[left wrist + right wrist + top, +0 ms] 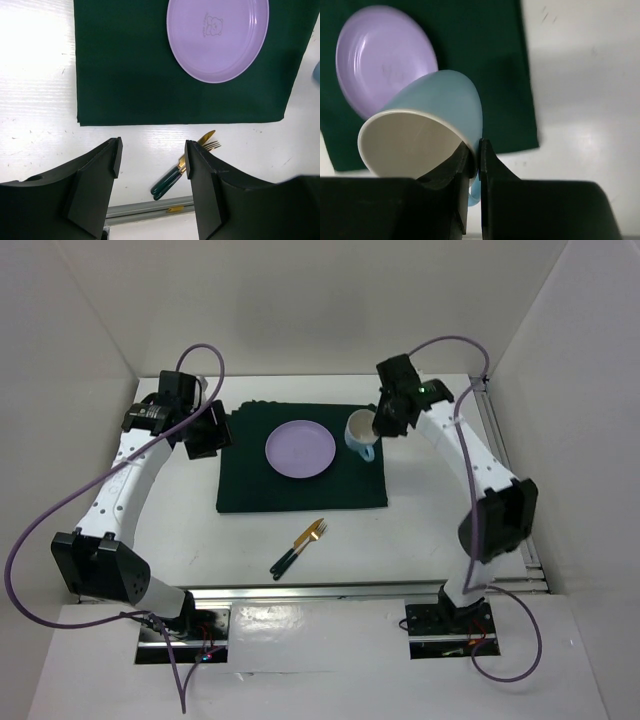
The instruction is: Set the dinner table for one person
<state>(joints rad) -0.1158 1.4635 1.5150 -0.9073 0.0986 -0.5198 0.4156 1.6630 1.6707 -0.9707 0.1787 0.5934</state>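
Observation:
The robot's right gripper will next move down and outward and let go of the cup [360, 430] on the far corner of the placemat beside the plate, because that bare spot is below the gripper and outward of it.
On the white dinner table [430, 530] lies a dark green placemat [300, 480] with a lilac plate [300, 448] on it. My right gripper [380, 425] is shut on the rim of a light blue cup [360, 430], one finger inside and one outside [476, 150], and holds it above the mat's right edge. A gold fork and knife with dark green handles [298, 546] lie together in front of the mat. My left gripper [208, 430] is open and empty over the table left of the mat; its view shows the cutlery [175, 176] between its fingers.
A metal rail [330, 590] runs along the near table edge and another along the right side [510, 460]. White walls enclose the table on three sides. Purple cables loop above both arms.

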